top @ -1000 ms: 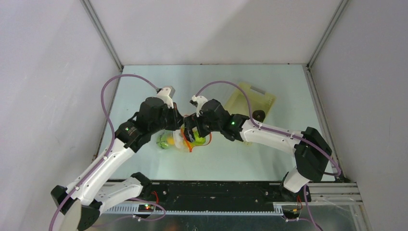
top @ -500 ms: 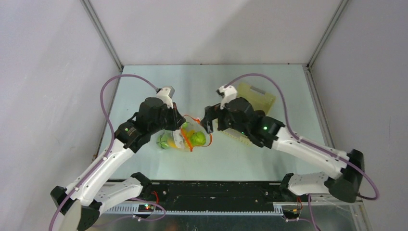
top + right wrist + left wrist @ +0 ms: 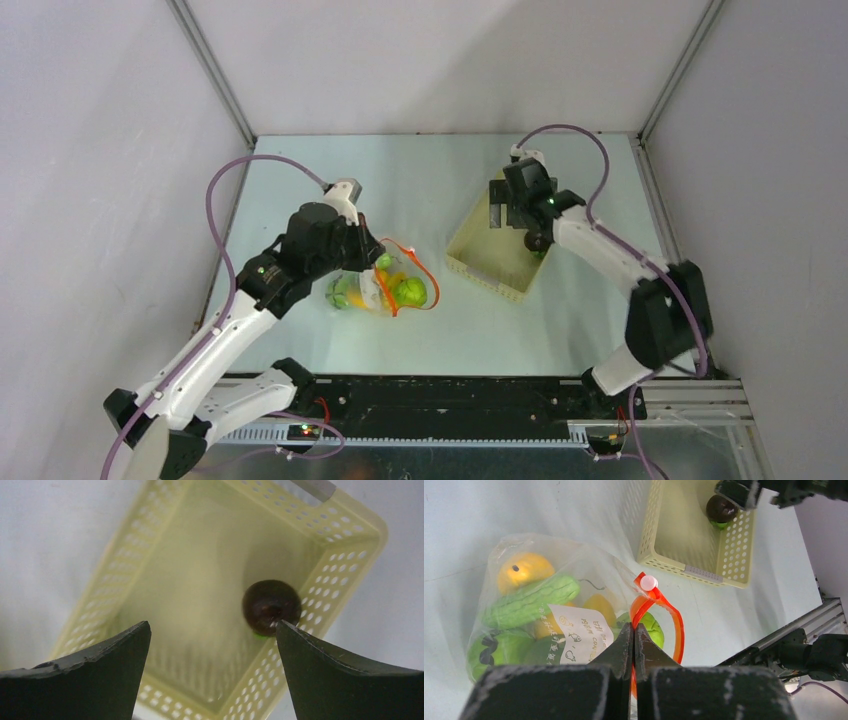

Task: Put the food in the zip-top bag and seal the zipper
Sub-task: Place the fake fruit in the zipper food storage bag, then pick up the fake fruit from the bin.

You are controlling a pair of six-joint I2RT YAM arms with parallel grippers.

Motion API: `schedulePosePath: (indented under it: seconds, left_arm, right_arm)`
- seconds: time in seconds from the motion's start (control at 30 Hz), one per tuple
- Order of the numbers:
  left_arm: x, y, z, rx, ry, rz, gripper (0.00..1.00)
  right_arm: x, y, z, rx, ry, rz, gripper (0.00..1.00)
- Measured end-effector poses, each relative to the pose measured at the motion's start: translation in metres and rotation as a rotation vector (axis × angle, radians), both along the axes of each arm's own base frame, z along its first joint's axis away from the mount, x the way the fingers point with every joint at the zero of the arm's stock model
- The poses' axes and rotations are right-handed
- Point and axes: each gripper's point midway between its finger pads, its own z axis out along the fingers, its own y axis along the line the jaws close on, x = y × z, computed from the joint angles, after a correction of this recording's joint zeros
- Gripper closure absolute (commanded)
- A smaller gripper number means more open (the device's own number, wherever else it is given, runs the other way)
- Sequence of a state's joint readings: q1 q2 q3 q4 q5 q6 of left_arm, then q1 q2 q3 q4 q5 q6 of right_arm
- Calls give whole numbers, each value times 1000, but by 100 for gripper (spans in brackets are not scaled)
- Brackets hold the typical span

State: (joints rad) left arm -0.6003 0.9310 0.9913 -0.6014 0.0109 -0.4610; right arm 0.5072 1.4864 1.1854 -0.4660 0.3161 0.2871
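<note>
The dark purple piece (image 3: 536, 241) (image 3: 271, 607) is below my right gripper and to its right in the wrist view. I will lower my right gripper and move it that way with its fingers open.
The clear zip-top bag (image 3: 362, 293) lies on the table, its white label showing in the left wrist view (image 3: 574, 635). Several green and yellow food pieces lie inside, among them a yellow one (image 3: 524, 570) and a green bumpy one (image 3: 531, 602). My left gripper (image 3: 634, 628) is shut on the red-orange zipper (image 3: 678, 630) at the bag's mouth, which stands open in a loop (image 3: 432, 283). The dark purple food piece (image 3: 271, 607) lies in the basket, against its long right side. My right gripper (image 3: 212, 630) hangs open and empty above the basket, the purple piece near its right fingertip.
The pale yellow lattice basket (image 3: 478, 262) stands right of the bag, holding only the purple piece (image 3: 537, 241); it also shows in the left wrist view (image 3: 684, 565). Grey walls enclose the table on three sides. The arm bases' rail runs along the near edge.
My right arm has swung away from the bag's mouth to the back right and now hangs over the basket. My left gripper has kept its hold on the zipper.
</note>
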Motion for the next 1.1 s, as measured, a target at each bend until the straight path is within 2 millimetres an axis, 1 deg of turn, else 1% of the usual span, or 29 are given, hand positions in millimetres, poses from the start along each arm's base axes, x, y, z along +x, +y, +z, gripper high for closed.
schedulePosePath:
  seconds: [0.1,0.2,0.3,0.4,0.5,0.63,0.7,0.8,0.97,1.03,1.1]
  left_arm:
    - [0,0,-1,2,3,0,100]
    - [1,0,-2,3,5,0,100]
    - [1,0,-2,7,3,5,100]
    - [2,1,-2,9,2,9,100]
    - [2,1,-2,9,2,10,100]
    - [2,1,-2,9,2,10,100]
    - [2,1,-2,9,3,10,100]
    - [2,1,-2,9,3,9,100]
    - [2,1,-2,9,2,10,100]
    - [2,1,-2,9,2,10,100]
    - [2,1,-2,9,2,9,100]
  right_arm:
    - [22,-15,-29,-109,85,-40,1]
    - [37,-26,-54,-217,151,-72,1]
    - [42,-35,-75,-309,210,-91,1]
    - [40,-46,-97,-398,275,-114,1]
    - [33,-53,-106,-443,315,-121,1]
    - [28,-57,-109,-465,335,-123,5]
    - [26,-58,-112,-470,343,-122,8]
    - [17,-61,-120,-482,372,-115,13]
    - [11,-57,-125,-464,394,-104,17]
    - [8,-53,-125,-451,394,-97,21]
    - [4,-47,-125,-436,395,-82,29]
